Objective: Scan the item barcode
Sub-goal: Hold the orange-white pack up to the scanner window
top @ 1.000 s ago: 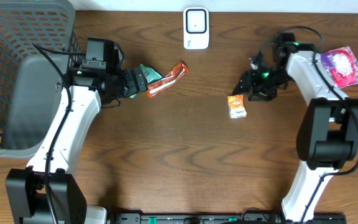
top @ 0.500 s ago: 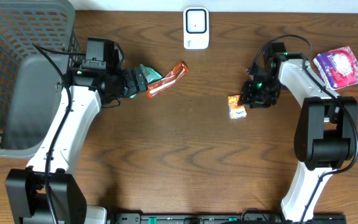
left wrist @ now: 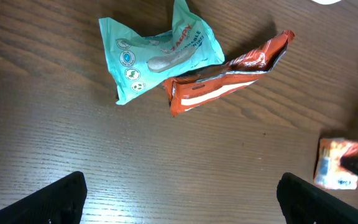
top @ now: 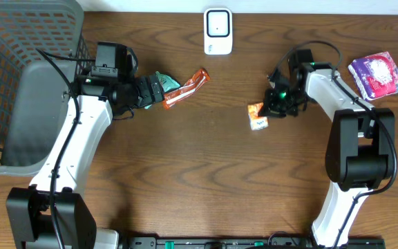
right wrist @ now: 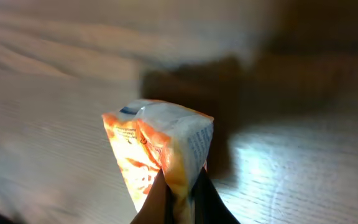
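My right gripper lifts to the scanner point(top: 218, 31) next, then lowers beside the purple-pink packet, on the packet's left in the overhead view, to release.
A small orange-and-white packet point(top: 257, 116) lies right of the table's centre, and my right gripper point(top: 271, 105) is shut on its right end. In the right wrist view the packet point(right wrist: 160, 149) is pinched at its seam where the right gripper point(right wrist: 182, 202) closes on it, and no barcode shows. The white scanner point(top: 218, 31) stands at the far edge, centre. My left gripper point(top: 159, 90) is open, hovering beside a teal packet point(left wrist: 160, 56) and an orange-red wrapper point(left wrist: 229, 74). Its wide-apart fingers point(left wrist: 48, 199) hold nothing.
A grey mesh basket point(top: 19, 83) fills the far left. A purple-pink packet point(top: 377, 75) lies at the far right. The teal packet point(top: 166, 80) and the orange-red wrapper point(top: 188, 88) sit left of the scanner.
My right gripper came in from the right and closed on the orange-and-white packet, which shifted slightly left and away. The left arm has not moved.
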Controlling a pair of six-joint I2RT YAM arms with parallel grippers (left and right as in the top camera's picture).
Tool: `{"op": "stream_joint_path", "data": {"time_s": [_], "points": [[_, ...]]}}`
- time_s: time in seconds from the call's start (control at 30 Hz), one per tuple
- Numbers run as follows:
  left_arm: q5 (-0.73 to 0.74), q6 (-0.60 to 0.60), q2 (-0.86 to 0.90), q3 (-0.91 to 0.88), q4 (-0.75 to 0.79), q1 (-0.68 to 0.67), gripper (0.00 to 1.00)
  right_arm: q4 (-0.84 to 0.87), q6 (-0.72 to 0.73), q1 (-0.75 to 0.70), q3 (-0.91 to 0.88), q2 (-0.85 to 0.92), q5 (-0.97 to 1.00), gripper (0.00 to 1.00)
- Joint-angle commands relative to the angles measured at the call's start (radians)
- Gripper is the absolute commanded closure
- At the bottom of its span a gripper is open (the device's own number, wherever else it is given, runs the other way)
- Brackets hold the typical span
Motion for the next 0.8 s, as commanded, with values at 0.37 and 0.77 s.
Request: {"op": "stream_joint_path", "data": {"time_s": [0.37,0.77], "points": [[-0.007,0.002,-0.008,0.002,-0.002,0.003,0.02,0.457,-0.059,0.208,0.353,0.009,0.585,0.99],[-0.007,0.002,-0.008,0.002,-0.002,0.003,0.02,0.753,-0.345,0.373,0.353,0.174,0.905,0.99]]}}
